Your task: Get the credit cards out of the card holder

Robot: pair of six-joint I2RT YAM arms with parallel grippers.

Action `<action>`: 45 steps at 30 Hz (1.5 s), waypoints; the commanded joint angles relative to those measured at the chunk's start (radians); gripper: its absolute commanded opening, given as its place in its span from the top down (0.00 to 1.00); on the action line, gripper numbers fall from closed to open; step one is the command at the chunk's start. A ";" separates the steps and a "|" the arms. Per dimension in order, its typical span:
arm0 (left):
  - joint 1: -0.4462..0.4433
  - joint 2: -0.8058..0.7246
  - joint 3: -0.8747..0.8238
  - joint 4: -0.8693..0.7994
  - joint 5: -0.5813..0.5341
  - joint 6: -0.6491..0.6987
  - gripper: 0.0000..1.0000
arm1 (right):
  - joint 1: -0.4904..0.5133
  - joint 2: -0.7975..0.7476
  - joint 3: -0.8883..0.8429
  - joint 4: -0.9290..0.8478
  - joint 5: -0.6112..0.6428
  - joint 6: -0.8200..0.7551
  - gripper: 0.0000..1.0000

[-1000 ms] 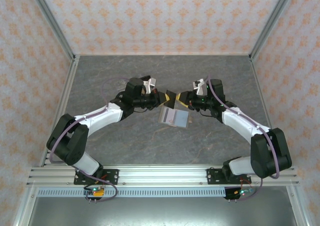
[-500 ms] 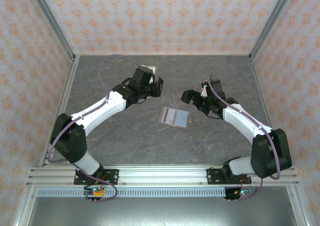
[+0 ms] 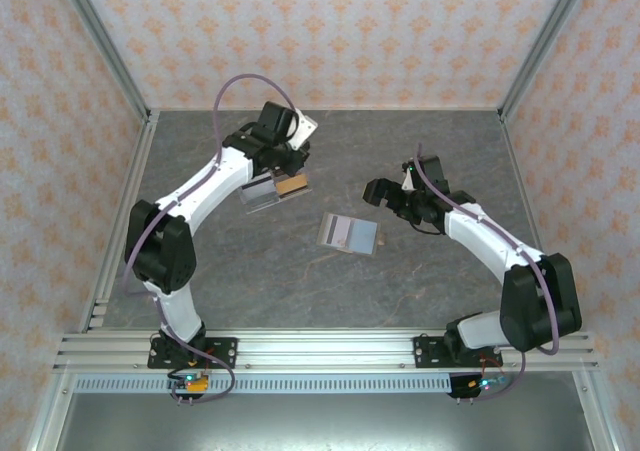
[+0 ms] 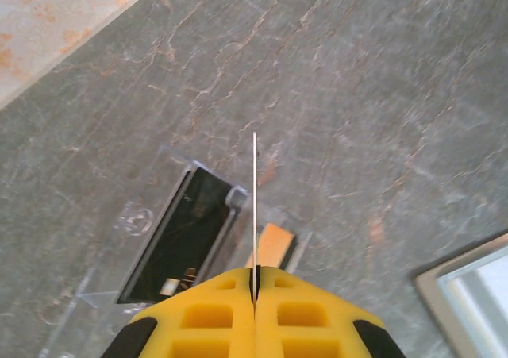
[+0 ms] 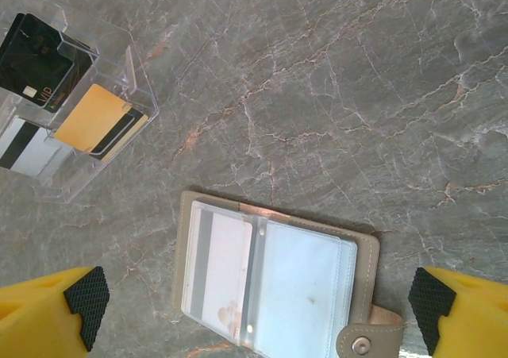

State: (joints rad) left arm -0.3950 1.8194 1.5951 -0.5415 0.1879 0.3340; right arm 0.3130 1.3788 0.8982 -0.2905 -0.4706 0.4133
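Observation:
The credit card's edge is crooked to the clear tray's black-card slot (image 4: 190,232). My left gripper needs to turn and go down over that slot to let go of the credit card.
The card holder (image 3: 348,234) lies open and flat on the grey table, with its snap tab toward the right arm. In the right wrist view the card holder (image 5: 274,279) shows two clear sleeves, and a pale credit card (image 5: 226,267) with a dark stripe sits in the left one. My right gripper (image 5: 258,306) hangs open above it, touching nothing, and it sits just right of the holder (image 3: 376,193). My left gripper (image 4: 255,271) is shut on a thin credit card (image 4: 254,199) seen edge-on. It hovers over the clear tray (image 3: 285,168).
A clear plastic tray (image 3: 258,197) at the back left holds a black card (image 5: 36,56), a tan card (image 5: 91,120) and a white striped one (image 5: 24,148). Metal frame posts and patterned walls close in the table on three sides.
Both grippers have left the card holder. The left arm swung back-left over the tray with a card in its jaws. The right gripper opened wide and drew back a little.

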 commanded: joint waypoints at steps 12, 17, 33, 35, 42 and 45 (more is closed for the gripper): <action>0.096 0.216 0.237 -0.207 0.078 0.374 1.00 | -0.002 0.014 0.045 -0.010 -0.009 0.019 0.01; 0.104 0.243 0.258 -0.183 0.071 0.430 1.00 | -0.002 0.031 0.053 0.004 -0.032 0.045 0.01; 0.119 0.287 0.278 -0.162 0.017 0.456 1.00 | -0.002 0.042 0.051 0.016 -0.050 0.064 0.01; 0.121 0.289 0.281 -0.171 0.015 0.458 1.00 | -0.002 0.044 0.051 0.015 -0.049 0.062 0.01; 0.127 0.304 0.280 -0.158 0.012 0.451 1.00 | -0.002 0.052 0.056 0.016 -0.057 0.063 0.01; 0.125 0.318 0.296 -0.151 -0.004 0.450 1.00 | -0.002 0.051 0.057 0.015 -0.060 0.065 0.01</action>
State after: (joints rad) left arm -0.2787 2.1181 1.8534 -0.7002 0.2230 0.7689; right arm 0.3130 1.4265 0.9188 -0.2909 -0.5240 0.4709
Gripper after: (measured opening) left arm 0.048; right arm 0.993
